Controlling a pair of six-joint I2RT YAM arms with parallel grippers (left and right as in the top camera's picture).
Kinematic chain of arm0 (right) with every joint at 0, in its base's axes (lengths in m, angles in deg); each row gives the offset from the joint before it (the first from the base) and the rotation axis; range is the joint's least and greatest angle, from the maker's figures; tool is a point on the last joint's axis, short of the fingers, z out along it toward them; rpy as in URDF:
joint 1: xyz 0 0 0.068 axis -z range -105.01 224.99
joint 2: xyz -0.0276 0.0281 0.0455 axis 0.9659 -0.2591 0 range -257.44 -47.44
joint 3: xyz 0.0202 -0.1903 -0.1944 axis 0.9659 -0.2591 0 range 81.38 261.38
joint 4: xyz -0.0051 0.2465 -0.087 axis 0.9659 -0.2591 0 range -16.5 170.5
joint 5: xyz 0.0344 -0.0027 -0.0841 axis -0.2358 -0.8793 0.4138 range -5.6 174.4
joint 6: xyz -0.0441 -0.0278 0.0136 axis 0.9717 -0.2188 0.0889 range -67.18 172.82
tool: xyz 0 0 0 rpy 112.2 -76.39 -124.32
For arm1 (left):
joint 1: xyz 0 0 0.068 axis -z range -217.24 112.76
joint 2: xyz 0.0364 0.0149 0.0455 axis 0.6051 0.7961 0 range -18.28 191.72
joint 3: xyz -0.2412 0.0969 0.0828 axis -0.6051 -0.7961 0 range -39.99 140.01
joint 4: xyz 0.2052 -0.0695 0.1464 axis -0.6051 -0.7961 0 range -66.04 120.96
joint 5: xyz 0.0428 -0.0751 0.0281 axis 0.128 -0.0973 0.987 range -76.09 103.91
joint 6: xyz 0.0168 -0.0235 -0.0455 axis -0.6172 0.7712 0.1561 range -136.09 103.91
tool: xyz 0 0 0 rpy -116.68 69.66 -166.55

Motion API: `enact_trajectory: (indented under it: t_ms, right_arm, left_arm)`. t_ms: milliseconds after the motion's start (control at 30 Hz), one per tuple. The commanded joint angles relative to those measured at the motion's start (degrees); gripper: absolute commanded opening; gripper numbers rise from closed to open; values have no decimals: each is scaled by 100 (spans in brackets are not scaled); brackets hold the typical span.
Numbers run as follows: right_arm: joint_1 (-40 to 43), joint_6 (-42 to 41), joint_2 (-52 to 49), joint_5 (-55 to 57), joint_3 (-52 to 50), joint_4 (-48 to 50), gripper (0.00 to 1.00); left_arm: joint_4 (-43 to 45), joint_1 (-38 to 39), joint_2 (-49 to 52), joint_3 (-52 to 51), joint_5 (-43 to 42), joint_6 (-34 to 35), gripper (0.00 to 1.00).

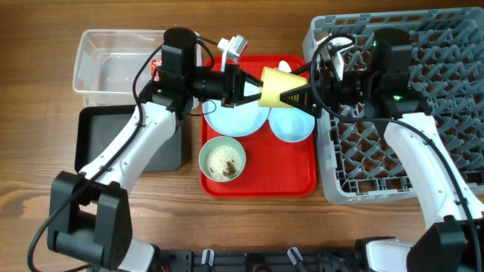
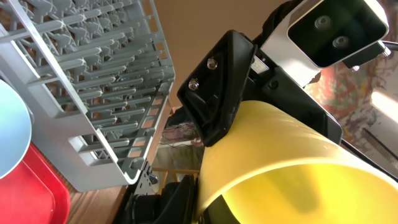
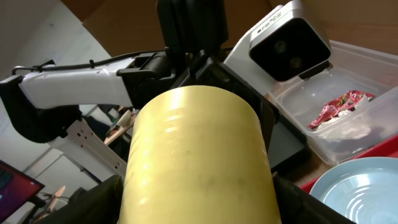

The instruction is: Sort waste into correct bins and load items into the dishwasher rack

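Note:
The right gripper swings across the grey rack to its side farthest from the red tray next, tilts down, lowers and releases: the cup point(image 1: 274, 87) hangs sideways.
The small yellow cup point(image 1: 274, 87) hangs on its side above the red tray, between both arms. My left gripper point(image 1: 253, 87) comes from the left and is shut on its rim. My right gripper point(image 1: 286, 94) comes from the right, its fingers clamped on both sides of the cup. The cup fills the left wrist view point(image 2: 298, 162) and the right wrist view point(image 3: 193, 155). The red snack wrapper point(image 1: 156, 69) lies in the clear tub point(image 1: 113, 60). The pale green bowl point(image 1: 223, 159) holds whitish food scraps.
The red tray point(image 1: 295, 177) also carries the light blue plate point(image 1: 231, 121) and the light blue bowl point(image 1: 293, 125). The black tray point(image 1: 98, 143) sits in front of the clear tub. The grey rack point(image 1: 446, 113) stands at the right.

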Motion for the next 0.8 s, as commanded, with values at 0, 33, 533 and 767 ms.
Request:
enact_trajectory:
  t_ms: [0, 33, 533, 767]
  right_arm:
    - [-28, -2, -70, -313, 94, -15, 71]
    - [-28, -7, -70, -315, 94, -15, 69]
    - [-28, 7, -72, 133, 94, -420, 59]
    - [-28, 520, -70, 2551, 96, -1604, 53]
  left_arm:
    - [20, -2, 37, 81, 57, -4, 4]
    - [20, -2, 37, 81, 57, -4, 4]
    - [-149, -17, 37, 81, 448, -708, 39]
    - [-2500, -675, -7, 81, 2494, -2350, 54]
